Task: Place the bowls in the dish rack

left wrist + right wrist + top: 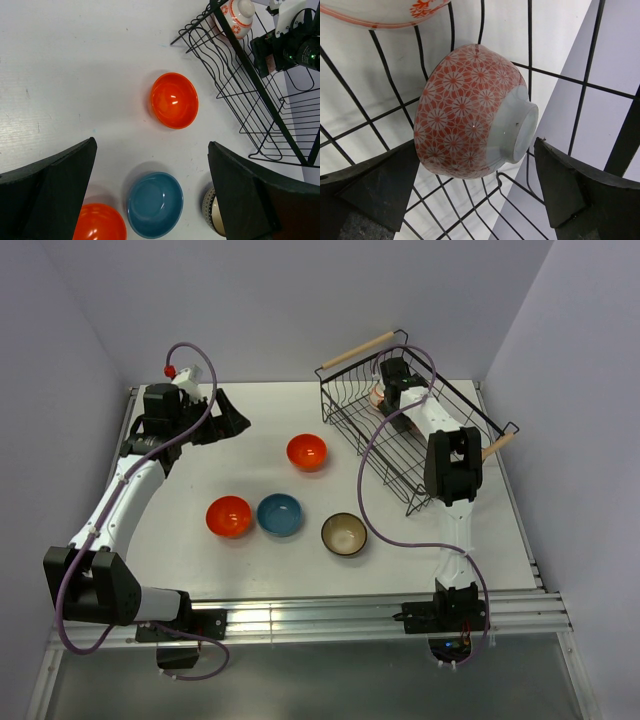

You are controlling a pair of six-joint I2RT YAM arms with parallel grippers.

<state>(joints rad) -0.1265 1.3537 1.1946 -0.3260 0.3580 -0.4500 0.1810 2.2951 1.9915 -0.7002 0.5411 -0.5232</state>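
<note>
Next, my left gripper comes down and back onto the dark brown bowl's rim [327, 524] [211, 207] facing the blue bowl, as the gap there leaves room for a finger.
The black wire dish rack [450, 410] stands at the back right. My right gripper [393, 390] is inside it, open. In the right wrist view an orange-and-white flowered bowl [470, 110] lies on its side on the wires between the spread fingers [375, 185] of my right gripper [476, 145], free of both. A white bowl with orange marks [385, 12] rests just beyond it. On the table sit two orange bowls [307, 451] [229, 516], a blue bowl [279, 514] and a dark brown bowl with a beige inside [344, 534]. My left gripper [225, 415] hovers open at the back left.
The left wrist view looks down on the orange bowl [174, 100], blue bowl [155, 204] and the rack's corner [260, 90]. Wooden handles [358, 348] stick out of the rack's ends. Walls close in the table on three sides.
</note>
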